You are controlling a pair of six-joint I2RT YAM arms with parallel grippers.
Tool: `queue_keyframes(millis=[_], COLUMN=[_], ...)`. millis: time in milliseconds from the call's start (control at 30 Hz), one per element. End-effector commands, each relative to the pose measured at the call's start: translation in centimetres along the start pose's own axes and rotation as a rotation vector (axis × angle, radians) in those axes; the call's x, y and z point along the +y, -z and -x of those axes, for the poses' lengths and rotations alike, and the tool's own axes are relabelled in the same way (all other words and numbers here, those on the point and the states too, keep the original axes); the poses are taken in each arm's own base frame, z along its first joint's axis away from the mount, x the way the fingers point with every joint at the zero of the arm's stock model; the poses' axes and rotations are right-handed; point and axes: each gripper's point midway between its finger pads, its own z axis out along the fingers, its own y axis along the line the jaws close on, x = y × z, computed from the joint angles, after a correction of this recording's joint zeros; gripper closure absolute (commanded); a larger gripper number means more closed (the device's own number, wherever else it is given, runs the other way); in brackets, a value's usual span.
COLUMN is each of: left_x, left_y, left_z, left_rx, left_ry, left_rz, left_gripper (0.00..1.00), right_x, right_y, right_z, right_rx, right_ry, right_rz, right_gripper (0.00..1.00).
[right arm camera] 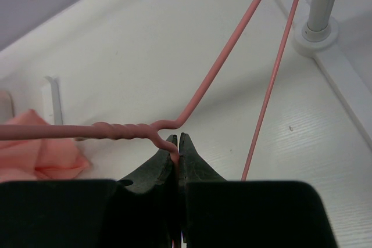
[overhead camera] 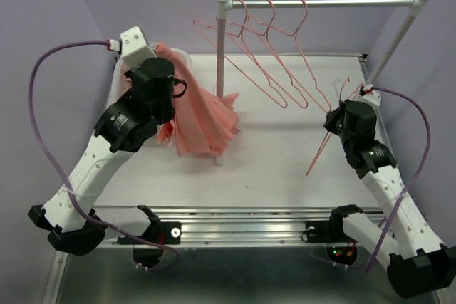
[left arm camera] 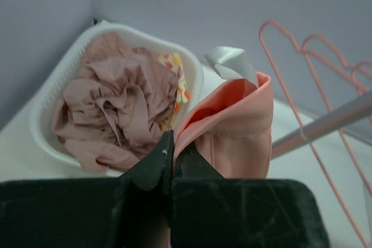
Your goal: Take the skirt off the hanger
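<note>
Next, the left gripper moves outward over the crumpled beige clothes in the white basket, lowers and releases the waistband, with the skirt free of hangers.
My left gripper is shut on the waistband of a salmon-pink skirt, which hangs down from it to the table. In the left wrist view the skirt is pinched between the fingertips, with a white ribbon loop on top. My right gripper is shut on a pink wire hanger that holds no cloth. In the right wrist view the hanger has its wire clamped just beside the twisted neck, and my right gripper is closed tight on it.
A white rail stand carries three more pink hangers. Its post stands right behind the skirt. A white basket of crumpled beige clothes sits at the back left corner.
</note>
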Motion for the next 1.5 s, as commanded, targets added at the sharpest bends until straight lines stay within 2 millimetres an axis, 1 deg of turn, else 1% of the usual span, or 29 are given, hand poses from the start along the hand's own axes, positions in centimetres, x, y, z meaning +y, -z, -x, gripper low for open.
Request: queue_keyframes(millis=[0, 133, 167, 200, 300, 333, 367, 400, 433, 467, 500, 567, 600, 633, 667, 733, 767, 833, 867, 967, 1000, 1033, 1100, 1133, 1167, 1233, 1367, 1400, 1467], left_x=[3.4, 4.7, 5.4, 5.0, 5.3, 4.4, 4.5, 4.6, 4.1, 4.3, 4.6, 4.0, 4.3, 3.7, 3.6, 3.1, 3.1, 2.8, 3.1, 2.9, 3.0, 2.9, 2.7, 2.1, 1.9, 1.6, 0.7, 0.4, 0.4], left_y=[1.5, 1.8, 1.7, 1.6, 0.9, -0.1, 0.1, -0.4, -1.4, -1.0, -1.4, -2.0, -2.2, -3.3, -2.8, -3.3, -3.0, -3.5, -3.1, -4.4, -4.0, -4.7, -4.8, -6.1, -6.2, -5.3, -5.9, -6.6, -6.8], left_z=[10.5, 14.6, 16.9, 17.5, 19.3, 19.3, 20.8, 21.4, 21.4, 22.9, 23.6, 25.3, 25.8, 25.7, 26.9, 27.6, 28.2, 28.4, 28.8, 27.5, 27.8, 27.1, 27.7, 27.2, 27.4, 29.3, 29.6, 29.4, 29.5], left_rx=[-0.247, -0.341, -0.415, -0.438, -0.483, -0.482, -0.504, -0.518, -0.519, -0.550, -0.567, -0.604, -0.611, -0.611, -0.642, -0.675, -0.694, -0.704, -0.713, -0.688, -0.708, -0.699, -0.720, -0.698, -0.696, -0.743, -0.784, -0.798, -0.815], left_ry=[0.121, 0.119, 0.095, 0.135, 0.081, 0.050, 0.068, 0.053, 0.032, 0.052, 0.034, 0.038, 0.028, 0.015, 0.032, 0.036, 0.050, 0.054, 0.071, 0.055, 0.075, 0.067, 0.079, 0.051, 0.047, 0.076, 0.050, 0.032, 0.027], left_rz=[0.131, 0.196, 0.259, 0.251, 0.295, 0.292, 0.288, 0.302, 0.314, 0.313, 0.324, 0.311, 0.331, 0.336, 0.321, 0.300, 0.295, 0.309, 0.315, 0.321, 0.313, 0.313, 0.292, 0.295, 0.297, 0.280, 0.259, 0.269, 0.285], left_gripper=[1.00, 1.00, 1.00, 1.00, 1.00, 1.00, 1.00, 1.00, 1.00, 1.00, 1.00, 1.00, 1.00, 1.00, 1.00, 1.00, 1.00, 1.00, 1.00, 1.00, 1.00, 1.00, 1.00, 1.00, 1.00, 1.00, 1.00, 1.00, 1.00], right_x=[0.3, 0.2, 0.2, 0.2, 0.3, 0.3, 0.3, 0.3, 0.3, 0.3, 0.3, 0.3, 0.2, 0.2, 0.2, 0.2, 0.1, -0.1, -0.1, -0.1, -0.1, -0.1, 0.0, 0.0, 0.0, 0.0, 0.0, 0.1, 0.3], right_y=[0.1, 0.0, 0.2, 0.2, 0.4, 0.3, 0.3, 0.3, 0.3, 0.2, 0.2, 0.2, 0.1, 0.1, 0.0, 0.0, -0.1, -0.1, -0.1, 0.0, -0.1, 0.0, 0.0, 0.0, 0.0, 0.0, -0.1, -0.1, -0.2], right_z=[0.2, -0.2, 0.0, 0.0, 0.2, 0.2, 0.3, 0.3, 0.4, 0.3, 0.3, 0.2, 0.1, 0.1, 0.1, 0.1, 0.0, 0.0, 0.0, 0.1, 0.0, 0.0, 0.0, 0.0, 0.0, -0.1, -0.2, -0.2, -0.3], right_rx=[-0.005, 0.004, -0.004, -0.004, -0.010, -0.009, -0.014, -0.012, -0.013, -0.012, -0.009, -0.010, -0.007, -0.007, -0.009, -0.009, -0.009, -0.012, -0.011, -0.014, -0.013, -0.014, -0.013, -0.014, -0.012, -0.011, -0.010, -0.008, -0.004], right_ry=[0.013, 0.013, 0.014, 0.014, 0.011, 0.011, 0.010, 0.011, 0.011, 0.011, 0.012, 0.012, 0.013, 0.013, 0.012, 0.014, 0.015, 0.017, 0.019, 0.018, 0.017, 0.014, 0.017, 0.016, 0.017, 0.017, 0.017, 0.019, 0.018], right_rz=[0.026, 0.023, 0.024, 0.024, 0.031, 0.031, 0.028, 0.027, 0.026, 0.027, 0.027, 0.026, 0.024, 0.024, 0.025, 0.022, 0.016, 0.011, 0.010, 0.010, 0.010, 0.013, 0.017, 0.019, 0.020, 0.021, 0.020, 0.023, 0.033], right_gripper=[0.99, 0.99, 0.99, 0.99, 0.99, 0.99, 0.99, 0.99, 0.99, 0.99, 0.99, 0.99, 0.99, 0.99, 0.99, 0.99, 0.99, 0.99, 0.99, 0.99, 0.99, 0.99, 0.99, 0.99, 0.99, 0.99, 0.99, 0.99, 0.99])
